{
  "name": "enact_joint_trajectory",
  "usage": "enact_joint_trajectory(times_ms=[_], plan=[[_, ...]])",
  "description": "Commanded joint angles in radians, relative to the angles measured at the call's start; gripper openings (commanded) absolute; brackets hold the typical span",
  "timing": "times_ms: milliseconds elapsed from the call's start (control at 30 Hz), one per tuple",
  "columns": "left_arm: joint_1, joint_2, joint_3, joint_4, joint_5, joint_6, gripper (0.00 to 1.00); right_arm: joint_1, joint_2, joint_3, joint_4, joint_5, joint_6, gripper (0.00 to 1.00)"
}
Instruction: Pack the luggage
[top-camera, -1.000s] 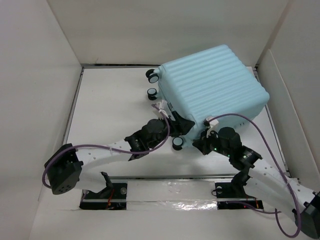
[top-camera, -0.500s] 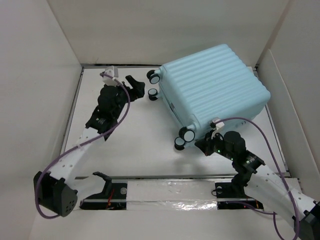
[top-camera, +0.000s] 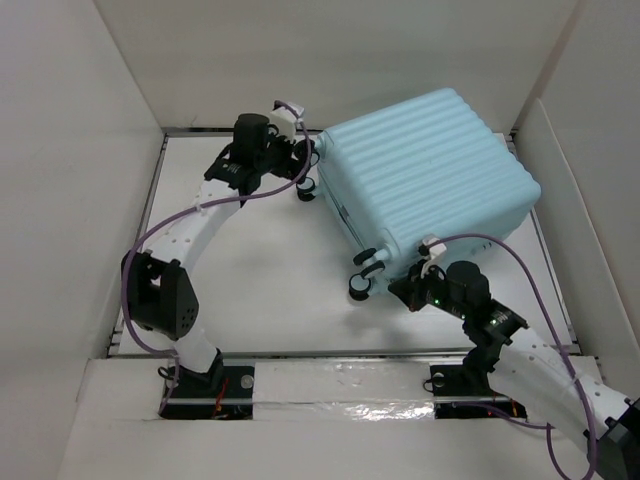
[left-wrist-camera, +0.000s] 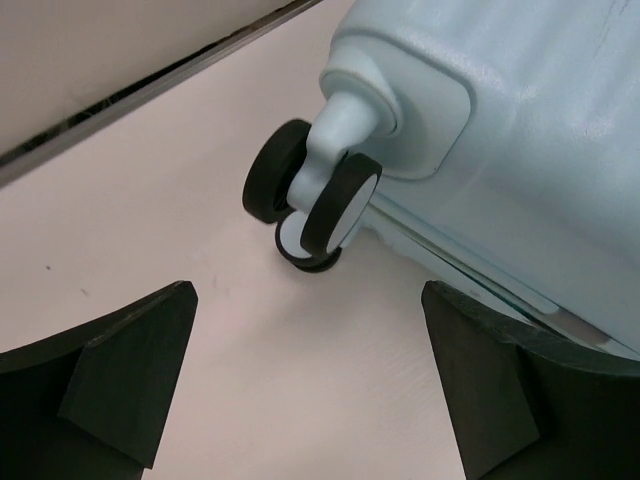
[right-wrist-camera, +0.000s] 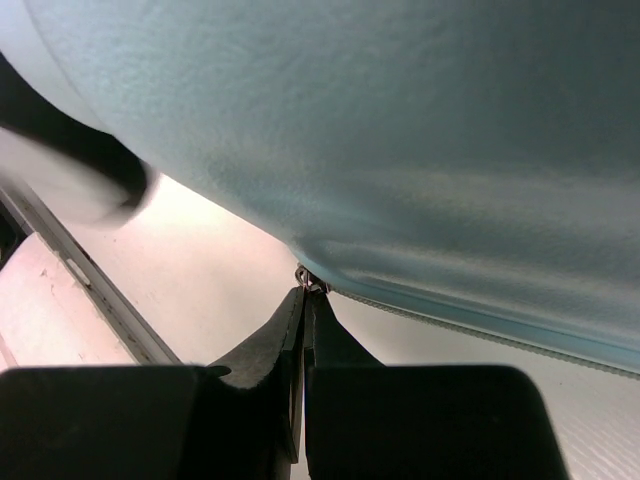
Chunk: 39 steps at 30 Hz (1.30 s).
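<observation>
The robot's left gripper will move outward to get its open fingers around the black caster wheel, because the wheel is still ahead of them.
The luggage is a pale aqua ribbed suitcase lying closed at the back right of the table. My left gripper is open and empty beside its far-left corner; in the left wrist view a black-and-white caster wheel and the shell lie just ahead of the fingers. My right gripper is at the near corner of the suitcase. In the right wrist view it is shut on a small metal zipper pull at the seam under the shell.
White walls box in the table on the left, back and right. More caster wheels stick out at the suitcase's near-left corner, close to my right gripper. The white table surface lies left of the suitcase.
My left arm has swung from the suitcase's near-left corner across the table to its far-left wheels. My right gripper has stayed at the near corner. The suitcase shifted slightly.
</observation>
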Motion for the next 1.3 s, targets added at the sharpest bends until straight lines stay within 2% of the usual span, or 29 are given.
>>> enact_joint_trajectory(times_ms=[0,300,567,667,767,800,867,967,1000,1067,1167,1267], plan=[[-0.014,0.058,0.127,-0.077,0.008,0.173,0.96,-0.005,0.000,0.049,0.188,-0.047,-0.016,0.00],[-0.014,0.256,0.349,-0.147,0.063,0.233,0.96,-0.005,0.060,0.054,0.214,-0.096,-0.022,0.00],[0.018,0.399,0.510,-0.140,0.098,0.267,0.95,-0.005,0.084,0.055,0.209,-0.130,-0.022,0.00],[0.027,0.456,0.584,-0.170,0.149,0.269,0.89,-0.005,0.090,0.052,0.212,-0.113,-0.016,0.00],[0.027,0.477,0.590,-0.170,0.195,0.269,0.73,-0.005,0.100,0.057,0.215,-0.090,-0.011,0.00],[0.027,0.479,0.578,-0.172,0.210,0.270,0.59,-0.005,0.106,0.061,0.212,-0.084,-0.011,0.00],[0.027,0.470,0.557,-0.174,0.219,0.269,0.44,-0.005,0.107,0.064,0.206,-0.067,-0.011,0.00],[0.036,0.435,0.485,-0.155,0.236,0.263,0.27,-0.005,0.109,0.064,0.198,-0.054,-0.010,0.00],[0.037,0.425,0.451,-0.148,0.247,0.256,0.14,-0.005,0.109,0.064,0.197,-0.052,-0.008,0.00],[0.046,0.396,0.417,-0.131,0.256,0.241,0.01,-0.014,0.103,0.064,0.192,-0.043,-0.006,0.00],[0.037,0.382,0.363,-0.112,0.206,0.217,0.00,-0.026,0.092,0.069,0.201,-0.026,0.003,0.00],[0.049,0.370,0.336,-0.112,0.244,0.157,0.00,-0.079,0.107,0.090,0.243,-0.040,0.004,0.00]])
